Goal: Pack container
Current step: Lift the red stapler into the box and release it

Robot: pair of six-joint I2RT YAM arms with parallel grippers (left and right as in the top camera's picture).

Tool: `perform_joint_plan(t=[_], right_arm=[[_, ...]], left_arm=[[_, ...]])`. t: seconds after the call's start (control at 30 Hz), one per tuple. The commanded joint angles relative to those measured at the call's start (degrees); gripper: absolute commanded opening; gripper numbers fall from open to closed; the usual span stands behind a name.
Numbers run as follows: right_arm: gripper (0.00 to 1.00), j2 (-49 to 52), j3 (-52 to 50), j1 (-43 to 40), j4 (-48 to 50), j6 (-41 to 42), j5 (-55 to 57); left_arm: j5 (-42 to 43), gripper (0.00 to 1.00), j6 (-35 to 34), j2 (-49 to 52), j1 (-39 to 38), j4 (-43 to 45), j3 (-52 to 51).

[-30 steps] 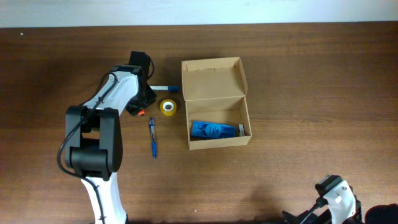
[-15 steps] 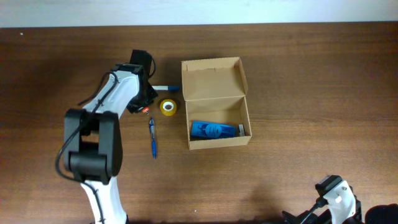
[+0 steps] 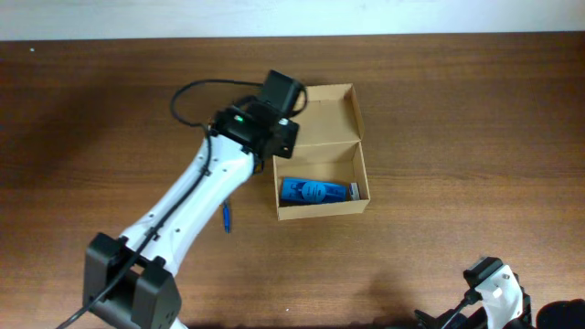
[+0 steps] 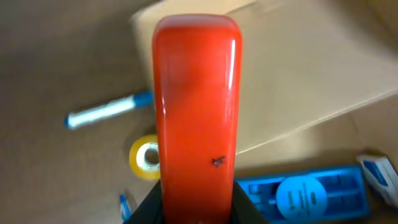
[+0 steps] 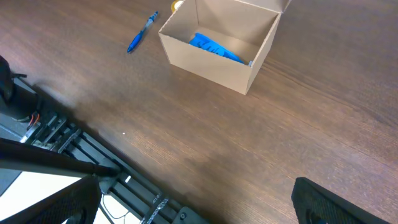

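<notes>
The left gripper turns along the strip between the blue whiteboard eraser (image 3: 315, 190) and the lid side next, then brings the red object down there, since that strip is free.
The container (image 3: 361, 169) is a tan cardboard box with its flap lid open at the back. It also shows in the right wrist view (image 5: 217, 62). A blue whiteboard eraser lies inside it. My left gripper (image 3: 277, 126) hovers over the box's left rear corner, shut on a glossy red oblong object (image 4: 196, 106). Its jaws (image 4: 196, 208) grip the object's near end. In the left wrist view, a yellow tape roll (image 4: 145, 157) and a white-and-blue marker (image 4: 109, 110) lie on the table left of the box. My right gripper (image 5: 196, 202) is open and empty, far from the box.
A blue pen (image 3: 226, 217) lies on the table left of the box, partly under my left arm, and also shows in the right wrist view (image 5: 140, 32). The right arm's base (image 3: 494, 291) sits at the front right edge.
My left arm has swung right from beside the tape roll to above the box's left rear corner, carrying the red object. The right arm has not moved.
</notes>
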Motion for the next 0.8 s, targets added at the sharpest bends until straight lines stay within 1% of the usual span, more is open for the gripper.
perform_joint_plan(t=[0.0,0.07,0.17,0.23,0.3,0.4,0.53,0.63,0.77], right_arm=[[0.99,0.4,0.0,0.3,0.1,0.7,0.5],[0.99,0.4,0.0,0.3,0.1,0.7,0.5],[0.99,0.4,0.0,0.3,0.1,0.7,0.5],[0.99,0.4,0.0,0.3,0.1,0.7,0.5],[0.99,0.4,0.0,0.3,0.1,0.7,0.5],[0.99,0.4,0.0,0.3,0.1,0.7,0.5],[0.99,0.4,0.0,0.3,0.1,0.7,0.5],[0.99,0.4,0.0,0.3,0.1,0.7,0.5],[0.99,0.4,0.0,0.3,0.1,0.7,0.5]], left_arm=[[-2.0,0.02,16.0,-2.1,-3.9,1.4,1.4],[-2.0,0.02,26.5,-1.3,-6.1,1.5,1.4],[-0.8,0.02,38.8,1.3,-7.1,1.4,1.3],[2.0,0.02,44.2,3.4,-7.1,1.5,1.3],[5.2,0.02,47.9,5.1,-7.1,1.4,1.3],[8.1,0.02,50.3,6.6,-7.0,1.4,1.3],[8.2,0.02,50.4,8.3,-6.1,0.1,1.3],[10.4,0.02,50.4,8.6,-4.8,-2.1,1.2],[11.5,0.02,50.5,9.5,-3.3,-2.0,0.4]])
